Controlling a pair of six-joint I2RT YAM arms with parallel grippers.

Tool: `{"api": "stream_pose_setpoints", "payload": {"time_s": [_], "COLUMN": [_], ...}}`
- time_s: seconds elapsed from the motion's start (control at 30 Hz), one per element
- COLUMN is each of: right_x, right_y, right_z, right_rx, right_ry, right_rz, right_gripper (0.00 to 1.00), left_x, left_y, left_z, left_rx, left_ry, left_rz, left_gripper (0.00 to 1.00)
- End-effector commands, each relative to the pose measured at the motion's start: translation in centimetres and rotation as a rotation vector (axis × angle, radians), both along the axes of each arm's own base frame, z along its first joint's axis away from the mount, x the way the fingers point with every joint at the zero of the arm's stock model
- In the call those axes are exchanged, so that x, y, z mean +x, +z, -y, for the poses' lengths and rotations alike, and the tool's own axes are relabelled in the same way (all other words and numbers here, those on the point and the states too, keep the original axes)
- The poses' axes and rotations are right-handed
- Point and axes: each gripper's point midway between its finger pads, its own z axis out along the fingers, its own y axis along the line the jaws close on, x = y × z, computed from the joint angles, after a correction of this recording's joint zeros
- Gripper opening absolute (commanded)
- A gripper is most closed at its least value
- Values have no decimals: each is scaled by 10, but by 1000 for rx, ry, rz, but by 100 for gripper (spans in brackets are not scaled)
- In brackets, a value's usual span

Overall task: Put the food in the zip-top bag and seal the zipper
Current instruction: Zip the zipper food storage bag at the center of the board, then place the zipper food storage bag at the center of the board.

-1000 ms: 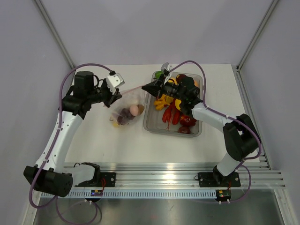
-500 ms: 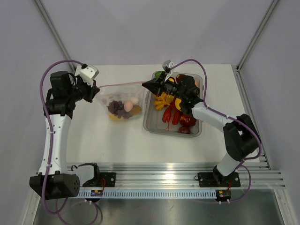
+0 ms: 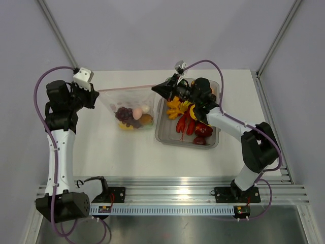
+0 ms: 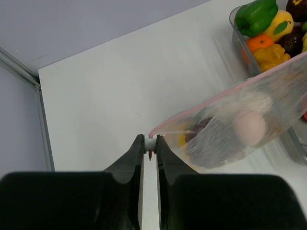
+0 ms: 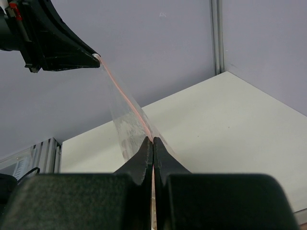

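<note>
My left gripper moves away from my base next, toward the far wall, then opens off the white slider [image 3: 97, 92] [image 4: 150, 143].
The clear zip-top bag [image 3: 127, 101] hangs stretched between my two grippers, a little above the table. Its pinkish-red zipper [image 3: 127, 89] runs taut along the top edge. My left gripper [image 3: 97, 93] is shut on the white slider at the zipper's left end [image 4: 150, 142]. My right gripper [image 3: 155, 88] is shut on the bag's right corner at the zipper [image 5: 152, 140]. Inside the bag lie pieces of food [image 3: 133, 116]: a pink piece [image 4: 248, 128], a purple one [image 4: 211, 139] and a yellow one. The zipper [image 5: 125, 98] rises slightly toward the right gripper.
A grey translucent tray [image 3: 159, 136] stands just right of the bag, under my right arm. It holds more toy food [image 3: 189, 124], among it a green pepper [image 4: 256, 14] and an orange piece [image 4: 259, 42]. Grey walls stand on three sides.
My left gripper has moved left and back along the zipper. The bag, bunched a second ago, is now pulled flat and taut between the grippers. My right gripper has stayed nearly still.
</note>
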Motion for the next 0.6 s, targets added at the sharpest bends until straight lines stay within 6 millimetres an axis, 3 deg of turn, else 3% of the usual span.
{"api": "stream_pose_setpoints", "payload": {"time_s": [0.0,0.07,0.13,0.23,0.27,0.3,0.4,0.47,0.5,0.53,0.57], "right_x": [21,28,34,49,55,55,55,42,34,16,4], "right_y": [39,35,44,58,53,73,88,85,80,70,62], "right_z": [12,8,4,-5,-10,-13,-21,-29,-33,-39,-43], "right_rx": [82,85,99,109,106,130,164,166,158,127,114], "right_ry": [-60,-58,-62,-58,-50,-36,22,122,170,267,328], "right_rz": [93,98,118,141,130,168,184,171,161,148,116], "right_gripper": [0,0,0,0,0,0,0,0,3,6,23], "left_x": [19,32,47,65,71,73,68,58,57,53,48], "left_y": [48,60,65,96,111,122,145,152,143,140,136], "left_z": [-43,-40,-39,-44,-46,-47,-46,-47,-48,-47,-47], "left_rx": [20,-16,-52,-74,-79,-81,-89,-90,-96,-102,-111], "left_ry": [187,163,153,164,164,156,134,143,153,159,165], "left_rz": [149,156,149,254,289,321,366,376,357,352,340], "left_gripper": [0,0,0,0,0,0,0,0,0,8,45]}}
